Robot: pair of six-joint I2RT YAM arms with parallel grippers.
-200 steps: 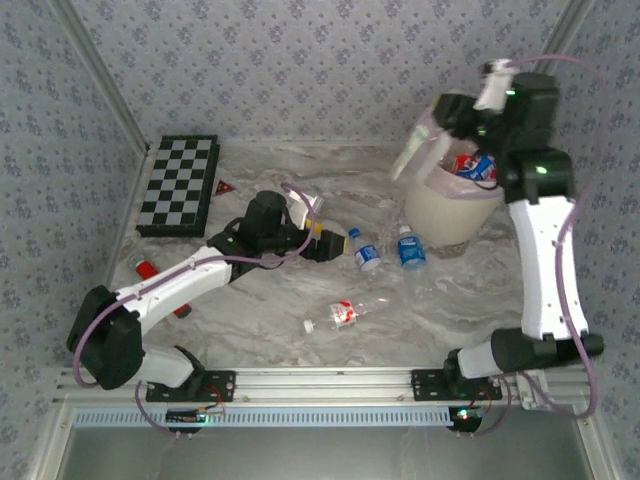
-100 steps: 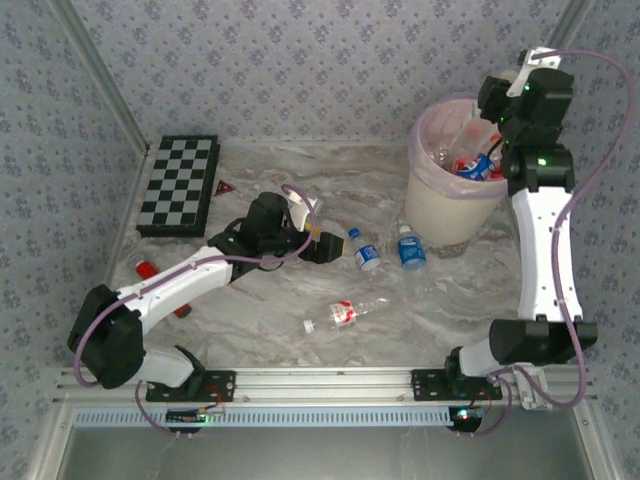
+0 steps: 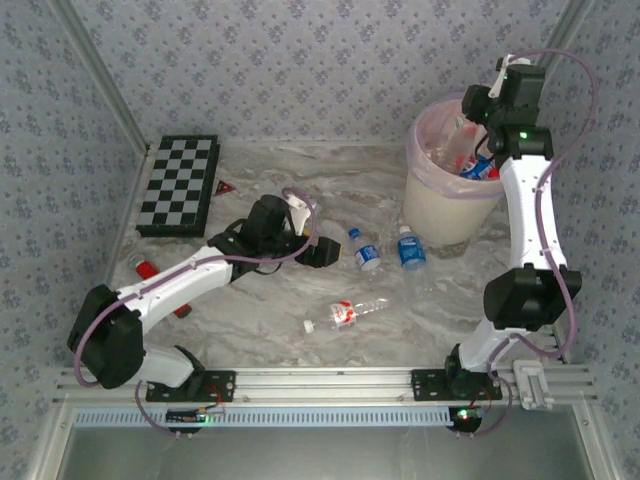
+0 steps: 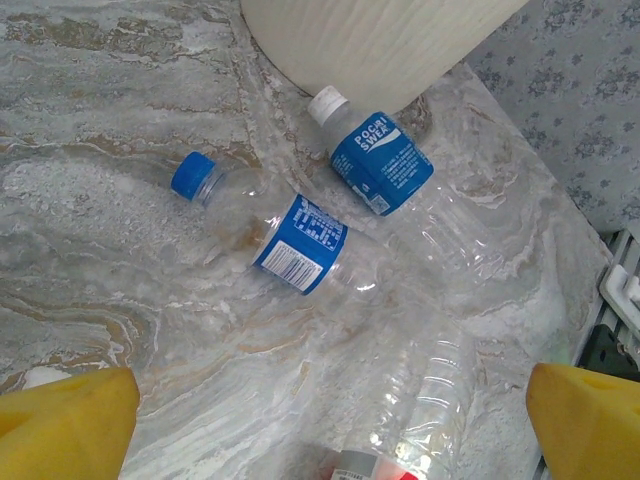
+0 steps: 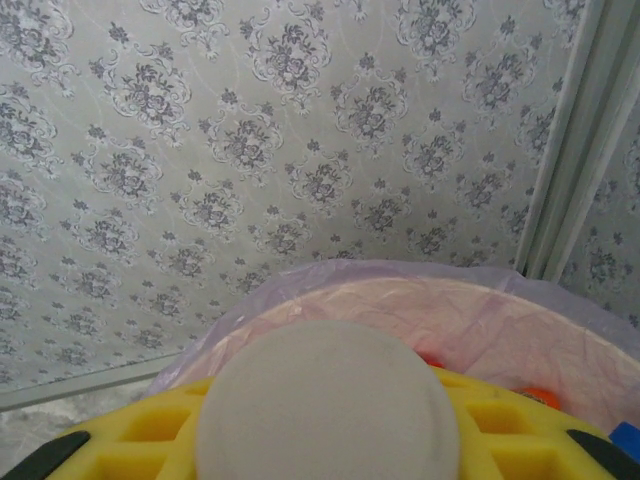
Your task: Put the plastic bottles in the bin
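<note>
I will lower my right gripper over the bin's pink-lined opening (image 3: 455, 150) (image 5: 495, 345) next and let go of the plastic bottle, because the bottle is already above that opening.
The bin (image 3: 447, 205) stands at the back right, a cream bucket lined with a pink bag (image 5: 420, 310), with several bottles inside. My right gripper (image 3: 478, 108) hangs over its far rim, shut on a plastic bottle whose white end (image 5: 325, 405) sits between the yellow pads. Three bottles lie on the table: a blue-capped one (image 3: 365, 250) (image 4: 290, 240), a white-capped blue-label one (image 3: 410, 247) (image 4: 385, 165) against the bin's base, and a red-label one (image 3: 345, 313) (image 4: 425, 400). My left gripper (image 3: 318, 250) (image 4: 330, 425) hovers open just left of the blue-capped bottle, holding nothing.
A black-and-white chequered board (image 3: 178, 185) lies at the back left, with a small red triangle (image 3: 225, 188) beside it. A red object (image 3: 145, 268) rests beside the left arm. Patterned walls close in the table at the back and sides.
My right arm swung the bottle from the bin's left rim to above the bin's far side. The left gripper turned slightly towards the bottles on the table.
</note>
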